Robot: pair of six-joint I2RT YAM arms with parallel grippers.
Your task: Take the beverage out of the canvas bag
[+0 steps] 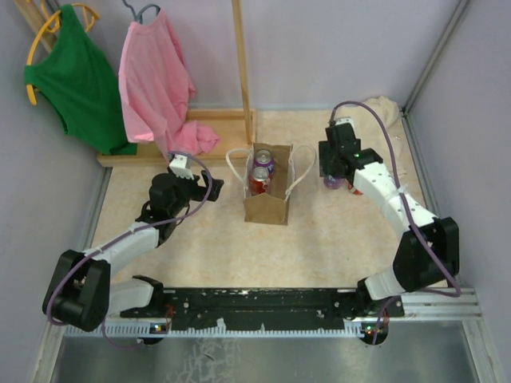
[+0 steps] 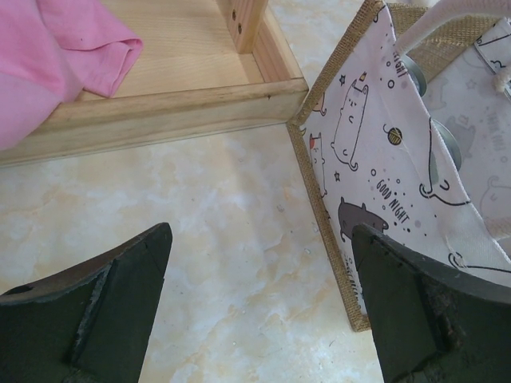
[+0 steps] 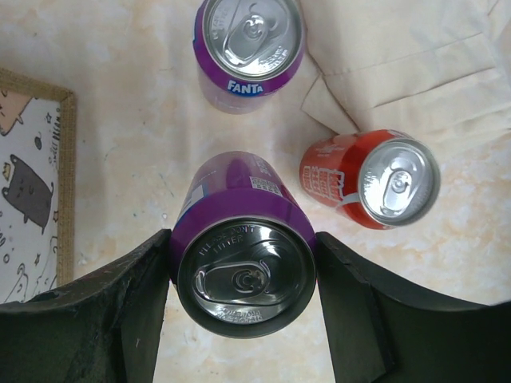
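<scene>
My right gripper holds the purple can with its base still above the table, so it will next lower the can onto the bare tabletop [image 1: 332,193] beside the red can and let go of it.
The tan canvas bag [image 1: 266,203] with white loop handles stands mid-table, with a purple can [image 1: 264,162] and a red can [image 1: 259,180] upright inside. My right gripper [image 1: 335,171] is to the right of the bag. In the right wrist view the gripper [image 3: 242,239] is shut on a purple can [image 3: 239,271], one finger on each side, just above the table. My left gripper [image 1: 192,182] is left of the bag. In the left wrist view it [image 2: 262,239] is open and empty over bare table, beside the bag's cat-print side [image 2: 375,159].
A purple Fanta can [image 3: 251,44] and a red can [image 3: 375,179] stand on the table beyond the held can, beside a cream cloth [image 3: 415,56]. A wooden rack base [image 2: 160,112] lies ahead of my left gripper, with a pink shirt [image 1: 156,80] and a green shirt [image 1: 76,80] hanging above it.
</scene>
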